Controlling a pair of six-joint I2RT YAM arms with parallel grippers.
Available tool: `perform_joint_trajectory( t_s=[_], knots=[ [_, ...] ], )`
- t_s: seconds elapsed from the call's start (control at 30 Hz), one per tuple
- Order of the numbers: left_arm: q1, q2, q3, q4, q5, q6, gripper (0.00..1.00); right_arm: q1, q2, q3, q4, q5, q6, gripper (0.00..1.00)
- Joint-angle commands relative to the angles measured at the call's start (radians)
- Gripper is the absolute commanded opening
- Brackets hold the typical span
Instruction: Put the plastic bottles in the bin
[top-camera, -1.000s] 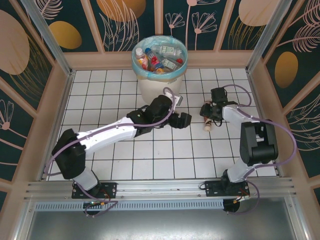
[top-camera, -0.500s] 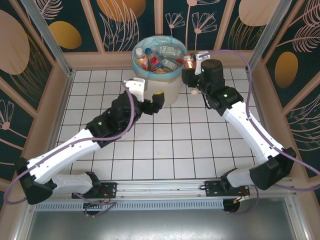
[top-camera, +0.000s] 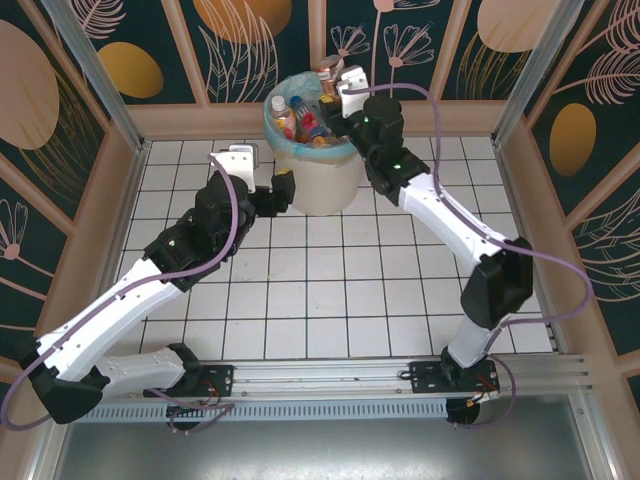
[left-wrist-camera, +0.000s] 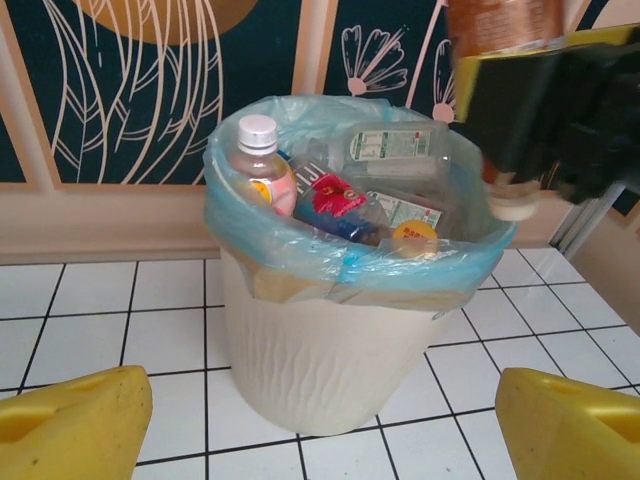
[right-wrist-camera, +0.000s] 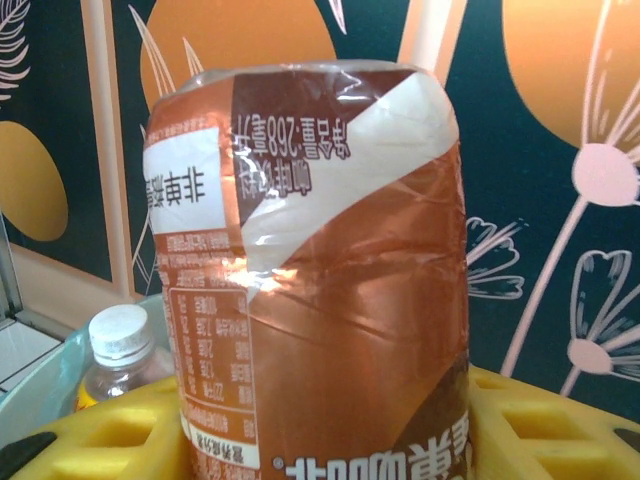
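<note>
The brown-labelled bottle still hangs above the others, so it goes down next in my right gripper from the bin's rim toward the bag's middle for release.
The off-white bin (top-camera: 318, 180), lined with a blue bag (left-wrist-camera: 350, 278), stands at the back of the tiled floor. Inside lie several plastic bottles (top-camera: 305, 122), among them a pink one with a white cap (left-wrist-camera: 262, 172) and a clear one (left-wrist-camera: 392, 146). Over the bin's far right rim my right gripper (top-camera: 336, 86) is shut on a brown-labelled bottle (right-wrist-camera: 330, 290), held cap down between yellow pads (right-wrist-camera: 540, 430). That brown bottle (left-wrist-camera: 505, 22) and its cap (left-wrist-camera: 515, 206) hang above the bag. My left gripper (top-camera: 280, 193) is open and empty, just left of the bin, fingertips (left-wrist-camera: 70, 430) apart.
White tiles (top-camera: 330, 300) surround the bin. Patterned wall panels (top-camera: 450, 40) and a wooden frame close the back and sides. Both arms reach diagonally toward the bin from the near rail (top-camera: 320, 375).
My right arm has swung from the right side of the floor up over the bin with the brown bottle. My left arm has drawn back to the bin's left and its jaws have widened.
</note>
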Motion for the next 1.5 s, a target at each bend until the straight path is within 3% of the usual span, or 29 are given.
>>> perform_joint_trajectory(
  t_s=[0.0,0.2,0.4,0.6,0.73,0.97,1.2,1.37,1.47],
  knots=[
    [0.003,-0.024,0.025,-0.015,0.035,-0.027,0.89,-0.019,0.055,0.043,0.179,-0.035,-0.016,0.42],
    [0.005,-0.035,-0.023,0.006,0.057,-0.056,0.89,-0.037,0.088,0.019,0.162,-0.027,0.018,0.48],
    [0.004,-0.028,-0.03,0.014,0.064,-0.056,0.89,-0.037,0.049,-0.032,0.131,0.014,0.063,0.75],
    [0.005,-0.025,-0.033,0.019,0.066,-0.061,0.9,-0.037,0.051,0.06,0.039,0.009,0.064,0.81],
    [0.006,-0.034,-0.047,0.021,0.062,-0.071,0.9,-0.037,0.092,0.151,-0.03,-0.031,0.064,0.79],
    [0.006,-0.052,-0.07,0.017,0.042,-0.078,0.9,-0.037,0.243,0.362,-0.284,-0.104,0.1,0.53],
    [0.009,-0.056,-0.078,0.009,0.03,-0.078,0.9,-0.037,0.297,0.345,-0.386,-0.15,0.167,0.36],
    [0.013,-0.059,-0.08,0.011,0.025,-0.075,0.9,-0.037,0.304,0.427,-0.441,-0.165,0.172,0.36],
    [0.018,-0.056,-0.072,0.022,0.011,-0.06,0.9,-0.037,0.302,0.536,-0.476,-0.144,0.174,0.47]
  ],
)
